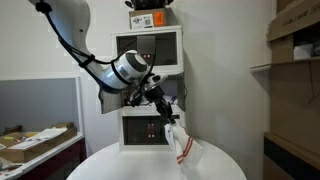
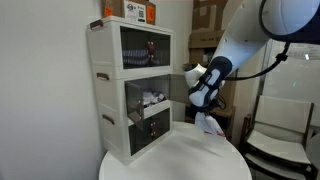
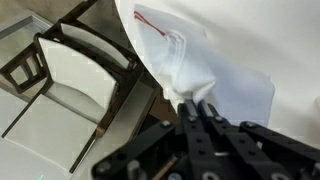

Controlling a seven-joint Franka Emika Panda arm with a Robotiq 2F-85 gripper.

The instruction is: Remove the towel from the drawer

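Note:
The towel [image 3: 185,55] hangs clear of the drawer. My gripper needs to go down toward the round white tabletop below next and let go of the bunched top.
A white towel with a red stripe [image 1: 182,146] hangs from my gripper [image 1: 168,116], its lower end on or just above the round white table [image 1: 120,165]. It also shows in an exterior view [image 2: 208,123] below my gripper [image 2: 203,103]. In the wrist view my gripper [image 3: 194,105] is shut on a bunched top of the towel [image 3: 185,55], which drapes down over the table. The white cabinet [image 2: 135,90] stands on the table; its middle compartment [image 2: 152,104] is open, with white items inside.
A dark-framed chair [image 3: 70,70] stands beside the table in the wrist view. Shelving with cardboard boxes [image 1: 295,60] is to one side, and a low table with clutter [image 1: 35,140] to the other. A box [image 1: 150,18] sits on top of the cabinet.

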